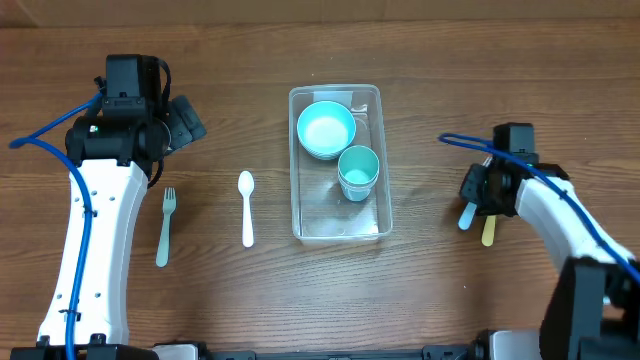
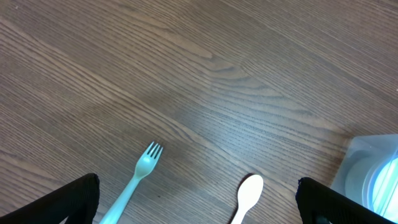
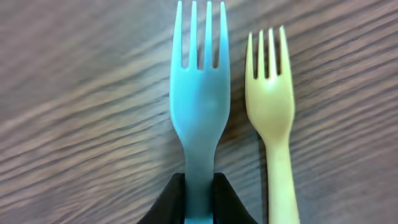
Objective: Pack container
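My right gripper next lifts the blue fork [image 1: 466, 216], then carries it to the container and lets it go there.
The clear rectangular container [image 1: 340, 220] stands at the table's centre and holds a teal bowl [image 1: 326, 129] and a teal cup [image 1: 358, 170]. Its corner shows in the left wrist view [image 2: 367, 163]. My right gripper [image 3: 200, 198] is shut on the handle of a blue fork [image 3: 200, 106] at the table surface, right of the container. A yellow fork [image 3: 272, 106] lies just beside the blue one. In the overhead view the right gripper [image 1: 478, 197] holds the blue fork [image 1: 466, 216] next to the yellow fork [image 1: 489, 232]. My left gripper [image 1: 185, 122] is open and empty, at the far left.
A pale green fork [image 1: 165, 228] and a white spoon [image 1: 247, 208] lie left of the container. Both also show in the left wrist view, the fork [image 2: 140, 174] and the spoon [image 2: 247, 196], between the open left fingers [image 2: 199, 205].
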